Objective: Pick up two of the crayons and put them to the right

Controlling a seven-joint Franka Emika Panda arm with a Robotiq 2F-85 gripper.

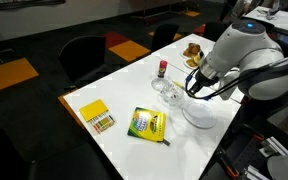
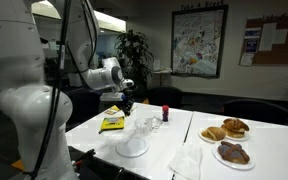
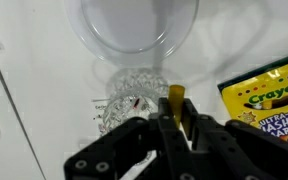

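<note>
The tabletop between plate and napkin (image 2: 159, 153) is bare, so I should next move my gripper toward the white napkin and lower it there to let go of the short yellow crayon.
In the wrist view a short yellow crayon (image 3: 174, 98) stands upright between my gripper's (image 3: 176, 108) black fingers, its top poking above them. The gripper is shut on it and hangs above the white table (image 3: 44, 120), near a cut-glass dish (image 3: 127, 95) and beside the green-and-yellow marker box (image 3: 271, 92). In both exterior views the gripper (image 1: 195, 89) (image 2: 127, 104) hovers over the middle of the table; in the first the crayon shows as a thin yellow stick at its fingers. Small coloured sticks (image 1: 103, 124) lie by a yellow pack (image 1: 92, 109) near the table's front corner.
The cut-glass dish (image 2: 132, 148) stands close to the gripper. A red-capped bottle (image 1: 163, 68) (image 2: 165, 111) is further back. Plates of pastries (image 2: 230, 129) (image 2: 233, 153) sit at one end. The marker box (image 1: 147, 123) lies flat.
</note>
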